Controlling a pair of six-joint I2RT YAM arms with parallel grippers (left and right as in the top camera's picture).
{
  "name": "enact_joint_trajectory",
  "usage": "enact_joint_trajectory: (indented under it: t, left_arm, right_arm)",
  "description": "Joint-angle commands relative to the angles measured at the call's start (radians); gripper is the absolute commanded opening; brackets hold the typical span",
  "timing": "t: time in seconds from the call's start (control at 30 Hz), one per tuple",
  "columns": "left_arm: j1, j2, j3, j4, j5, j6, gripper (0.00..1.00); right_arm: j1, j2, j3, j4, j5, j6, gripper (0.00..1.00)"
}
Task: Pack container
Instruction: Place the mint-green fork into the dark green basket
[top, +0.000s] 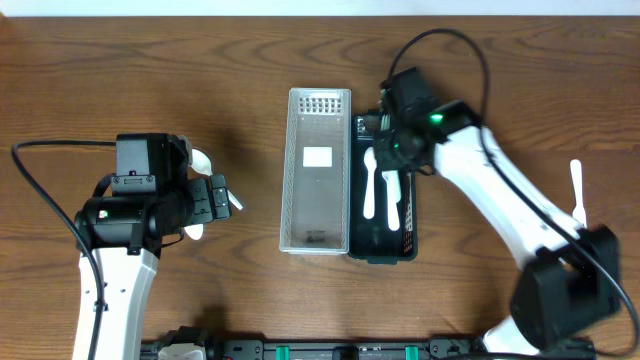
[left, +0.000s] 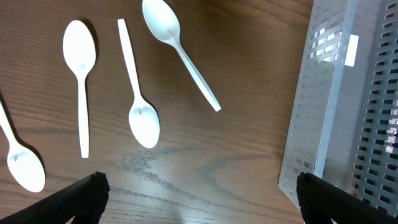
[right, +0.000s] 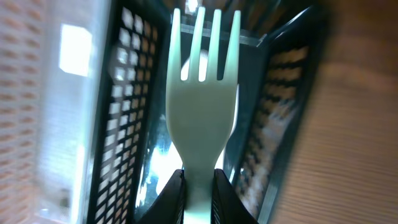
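Note:
The fork (right: 204, 99) already has its tines toward the black container's far end. I need to lower my right gripper among the white utensils in the black container next and release the fork there.
My right gripper (right: 199, 186) is shut on a white plastic fork (right: 204, 99) and holds it over the black slotted container (top: 400, 245), tines toward its far end. Overhead, the right gripper (top: 392, 150) is above the black container, where white utensils (top: 370, 185) lie. A clear slotted container (top: 318, 170) stands beside it on the left and also shows in the left wrist view (left: 348, 112). My left gripper (left: 199, 193) is open and empty above bare table, near several white spoons (left: 144, 118); overhead it is at the left (top: 215, 195).
One white utensil (top: 576, 190) lies on the table at the far right. The wooden table (top: 250, 80) spreads around both containers. The left arm's cable (top: 40, 190) loops at the far left.

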Motion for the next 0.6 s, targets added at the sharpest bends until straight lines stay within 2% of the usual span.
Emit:
enact_joint_trajectory:
  t: [0.0, 0.2, 0.23, 0.27, 0.43, 0.57]
  left_arm:
    - [0.005, 0.002, 0.023, -0.002, -0.008, 0.008, 0.98]
    - [0.005, 0.002, 0.023, -0.002, -0.008, 0.009, 0.98]
    - [0.005, 0.002, 0.023, -0.002, -0.008, 0.008, 0.98]
    - [0.005, 0.002, 0.023, -0.002, -0.008, 0.009, 0.98]
    - [0.005, 0.002, 0.023, -0.002, -0.008, 0.008, 0.98]
    - [0.005, 0.002, 0.023, -0.002, -0.008, 0.009, 0.98]
  right_arm:
    - [0.025, 0.081, -0.002, 0.0, 0.026, 0.036, 0.03]
    - [0.03, 0.114, -0.002, 0.019, 0.026, 0.001, 0.12]
    - [0.031, 0.108, -0.001, 0.024, 0.026, -0.009, 0.22]
    - [0.03, 0.103, -0.001, 0.029, 0.026, -0.021, 0.4]
    - [0.019, 0.043, 0.001, 0.041, 0.035, -0.058, 0.5]
    - [-0.039, -0.056, 0.013, 0.039, 0.097, -0.058, 0.52]
